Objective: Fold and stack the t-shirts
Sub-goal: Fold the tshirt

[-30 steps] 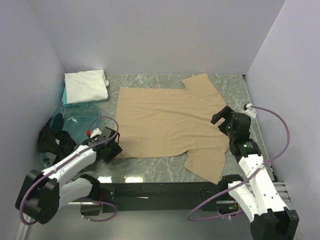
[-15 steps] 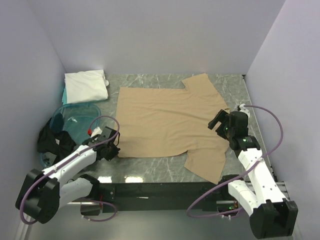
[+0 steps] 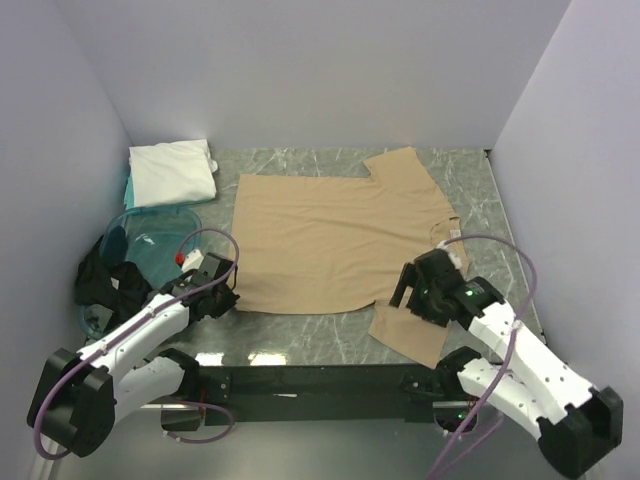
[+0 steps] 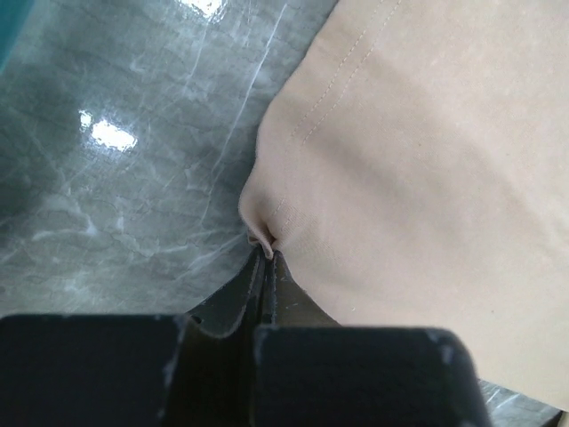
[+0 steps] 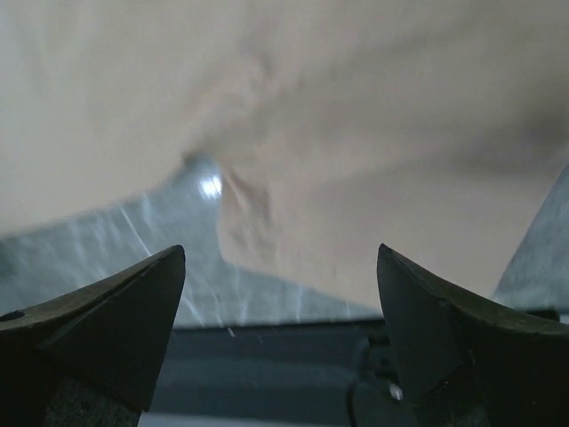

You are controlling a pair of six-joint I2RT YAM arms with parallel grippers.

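Note:
The near sleeve's end lies closer to the black bar than my fingertips, so next my right gripper needs to go down and back to the near sleeve's hem (image 3: 405, 349) (image 5: 345, 290).
The tan t-shirt (image 3: 335, 235) lies spread flat on the marble table, one sleeve (image 3: 408, 325) reaching toward the near edge. My left gripper (image 3: 229, 293) is at its near left corner. In the left wrist view it (image 4: 267, 253) is shut, pinching a small fold of the tan t-shirt (image 4: 427, 160) at the hem. My right gripper (image 3: 403, 294) hovers open over the near sleeve. The right wrist view has it (image 5: 280, 258) spread wide above the sleeve fabric (image 5: 356, 133), holding nothing. The white t-shirt (image 3: 172, 172) sits folded at the back left.
A translucent teal tub (image 3: 150, 235) stands left of the tan shirt, with a dark bundle (image 3: 103, 280) beside it. Walls close in the left, back and right. A black rail (image 3: 320, 380) runs along the table's near edge.
My left gripper has shut on the tan shirt's near left corner. My right arm has swung from the shirt's right edge leftward and nearer, over the near sleeve.

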